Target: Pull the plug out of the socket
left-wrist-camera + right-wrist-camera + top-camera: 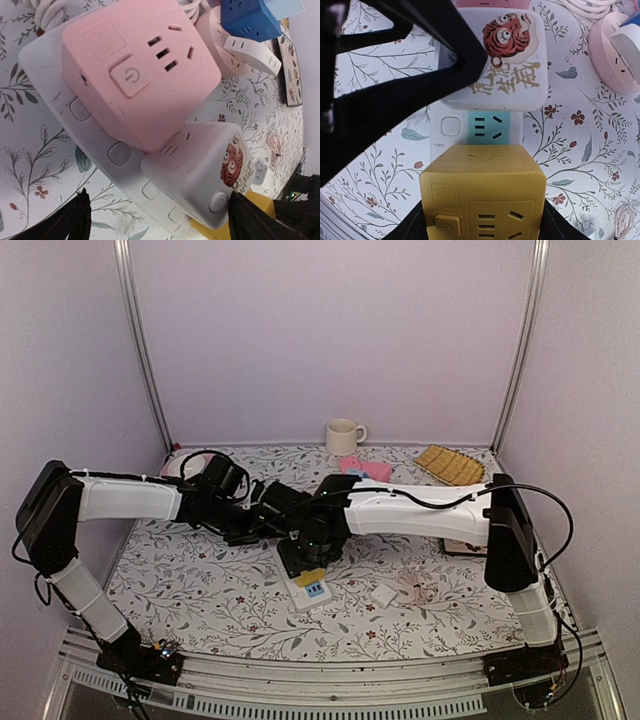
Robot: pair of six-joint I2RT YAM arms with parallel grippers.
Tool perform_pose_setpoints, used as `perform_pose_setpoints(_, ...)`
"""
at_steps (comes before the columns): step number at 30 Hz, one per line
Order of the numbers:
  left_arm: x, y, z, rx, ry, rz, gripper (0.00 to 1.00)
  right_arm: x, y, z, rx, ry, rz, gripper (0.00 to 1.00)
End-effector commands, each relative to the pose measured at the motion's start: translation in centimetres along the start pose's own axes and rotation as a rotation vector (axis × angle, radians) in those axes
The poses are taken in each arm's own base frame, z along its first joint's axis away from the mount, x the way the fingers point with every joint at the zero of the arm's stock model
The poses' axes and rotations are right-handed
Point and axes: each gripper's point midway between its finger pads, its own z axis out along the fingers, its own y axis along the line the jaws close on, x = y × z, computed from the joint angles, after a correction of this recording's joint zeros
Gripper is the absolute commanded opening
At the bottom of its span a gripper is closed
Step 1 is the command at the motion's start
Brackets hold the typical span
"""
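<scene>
My right gripper is about to lift the yellow plug off the power strip [303, 598], then lower it beside the coiled cable, where the table is empty.
A white power strip, the socket [55, 95], lies on the floral table with three cube plugs in it. They are a pink one [140, 65], a white one with a tiger sticker [200, 170] and a yellow one [480, 190]. My right gripper [480, 227] is shut on the yellow plug, one finger flat against each side. A free turquoise outlet [489, 126] shows between the yellow and white cubes. My left gripper [157, 220] is open, its fingers [75, 220] straddling the strip beside the white cube. From above, both grippers crowd over the strip [303, 598].
A white mug [344, 435], a pink item [366, 470] and a yellow woven piece [450, 465] sit at the back. A small white adapter [385, 595] and a coiled cable [415, 590] lie right of the strip. A blue cube [250, 17] and a round pink socket [217, 37] are nearby.
</scene>
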Motion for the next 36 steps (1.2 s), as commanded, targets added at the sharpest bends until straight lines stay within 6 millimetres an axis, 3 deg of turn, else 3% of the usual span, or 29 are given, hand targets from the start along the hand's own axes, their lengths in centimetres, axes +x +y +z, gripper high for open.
perform_pose_setpoints(1, 4.6, 6.3, 1.1, -0.248, 0.141, -0.019, 0.94, -5.6, 0.3, -6.8, -0.070, -0.227, 0.046, 0.36)
perform_pose_setpoints(6, 4.4, 6.1, 1.0, -0.243, 0.139, -0.013, 0.94, -5.5, -0.2, -7.8, -0.082, -0.247, 0.047, 0.36)
perform_pose_setpoints(11, 3.5, 4.8, 0.6, -0.209, 0.123, -0.002, 0.94, -4.6, -3.6, -8.5, -0.066, -0.230, 0.101, 0.36)
perform_pose_setpoints(18, 0.2, 0.1, -1.1, -0.108, 0.068, 0.046, 0.94, -2.0, -9.6, -7.9, -0.178, -0.207, 0.269, 0.36)
perform_pose_setpoints(25, -2.9, -4.5, -3.7, -0.023, 0.003, 0.095, 0.94, -0.6, -13.7, -6.9, -0.354, -0.225, 0.459, 0.35)
perform_pose_setpoints(30, -4.2, -6.5, -5.6, 0.031, -0.044, 0.109, 0.94, -0.5, -14.4, -5.0, -0.472, -0.222, 0.541, 0.36)
perform_pose_setpoints(36, -4.2, -6.7, -6.8, 0.036, -0.067, 0.109, 0.95, 0.1, -14.3, -3.0, -0.541, -0.190, 0.579, 0.36)
